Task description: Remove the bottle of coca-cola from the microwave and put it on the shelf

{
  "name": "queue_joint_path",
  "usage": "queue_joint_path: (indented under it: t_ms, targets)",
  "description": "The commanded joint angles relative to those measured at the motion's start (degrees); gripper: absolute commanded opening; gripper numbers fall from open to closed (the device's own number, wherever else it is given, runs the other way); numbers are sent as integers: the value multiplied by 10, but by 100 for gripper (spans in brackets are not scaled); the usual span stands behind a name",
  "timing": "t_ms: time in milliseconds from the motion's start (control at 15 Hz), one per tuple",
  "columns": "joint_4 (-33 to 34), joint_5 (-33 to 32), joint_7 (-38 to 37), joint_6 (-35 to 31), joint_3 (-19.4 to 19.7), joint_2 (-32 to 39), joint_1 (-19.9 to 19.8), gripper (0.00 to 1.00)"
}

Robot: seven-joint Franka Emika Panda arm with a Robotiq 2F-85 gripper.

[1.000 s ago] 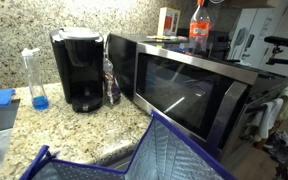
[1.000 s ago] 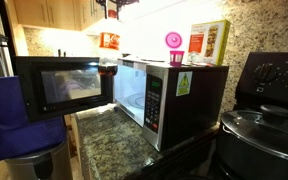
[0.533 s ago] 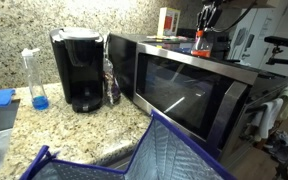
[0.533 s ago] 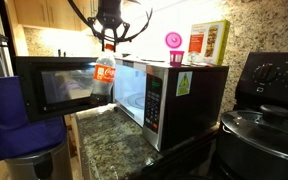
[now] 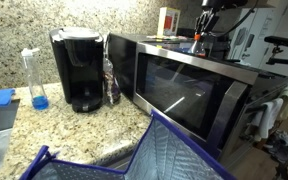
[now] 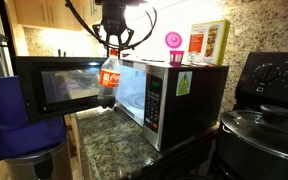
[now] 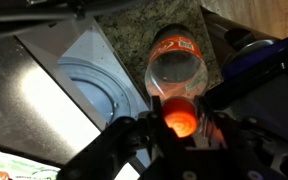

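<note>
The gripper will next bring the upright bottle of coca-cola (image 6: 110, 78) down onto the bare granite beside the open door and let go of the bottle's cap, since the bottle's base hangs above the counter.
The bottle of coca-cola (image 6: 110, 78) hangs upright by its reddish cap, in front of the microwave's open cavity and next to the swung-open dark glass door (image 6: 56, 86). My gripper (image 6: 112, 47) is shut on its cap from above. In the wrist view the gripper (image 7: 180, 120) clamps the cap, with the bottle's body (image 7: 179, 60) hanging below and the glass turntable (image 7: 89, 88) to its left. In an exterior view only the gripper (image 5: 203, 28) and the bottle's top (image 5: 199, 43) show behind the microwave (image 5: 194, 85).
A black coffee maker (image 5: 79, 68), a clear bottle with blue liquid (image 5: 34, 80) and a clear plastic bag of snacks (image 5: 110, 82) stand on the granite counter. A blue quilted bag (image 5: 154, 155) fills the foreground. Boxes (image 6: 209, 42) sit on the microwave; a stove with a pot (image 6: 259, 130) stands beside it.
The gripper has come down with the bottle, from well above the microwave's top to the level of the open cavity beside the door.
</note>
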State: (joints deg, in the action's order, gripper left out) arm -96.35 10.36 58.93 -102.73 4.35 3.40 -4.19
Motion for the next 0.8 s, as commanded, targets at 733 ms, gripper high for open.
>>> queue_joint_path:
  t_ms: [733]
  targets:
    - [-243, -15, -267, -226, -53, -99, 59, 15]
